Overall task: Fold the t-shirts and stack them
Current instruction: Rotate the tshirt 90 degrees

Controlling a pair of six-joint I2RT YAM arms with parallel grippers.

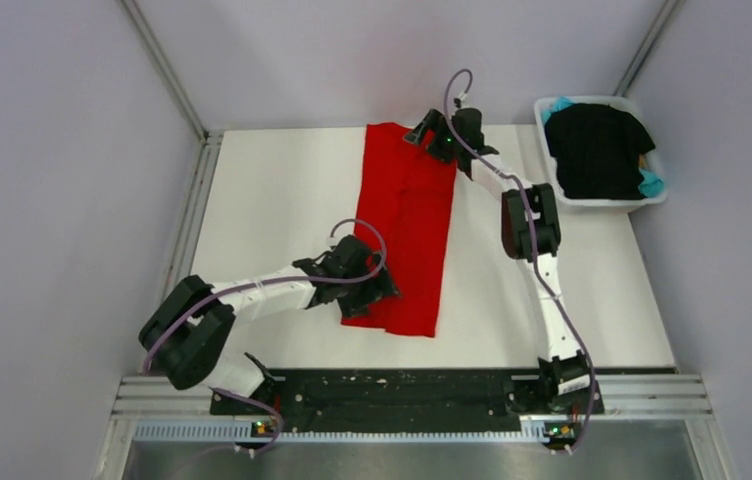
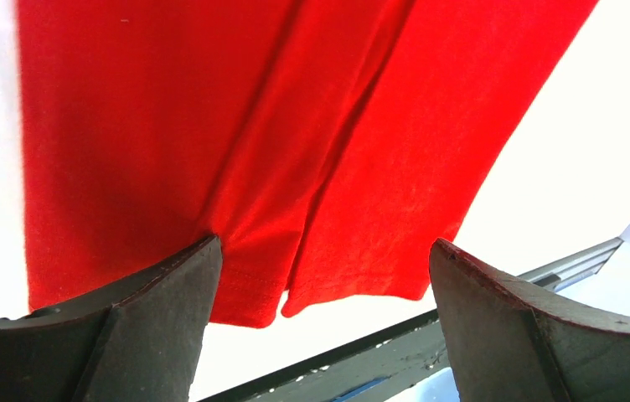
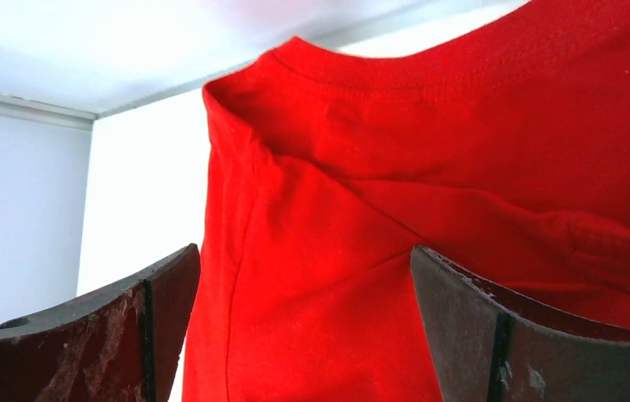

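My left gripper shifts to the left in the top view next and lowers to the red t-shirt's near corner, since the open fingers straddle mid-hem.
The bright red t-shirt (image 1: 407, 220) lies on the white table (image 1: 272, 190), folded lengthwise into a long strip from the back edge toward the front. My left gripper (image 1: 374, 298) stands open over the near left hem; in the left wrist view the hem (image 2: 245, 293) shows between its spread fingers (image 2: 169, 327), nothing held. My right gripper (image 1: 424, 132) hovers open at the far collar end; the collar (image 3: 429, 75) and shoulder fold lie just past its fingers (image 3: 152, 318). A black t-shirt (image 1: 597, 150) fills the white tub (image 1: 607, 203), with a teal t-shirt (image 1: 652, 183) peeking out beneath it.
The tub stands at the back right corner of the table. Grey walls close in the left, back and right sides. A black rail (image 1: 402, 390) with both arm bases runs along the near edge. White tabletop shows on either side of the red strip.
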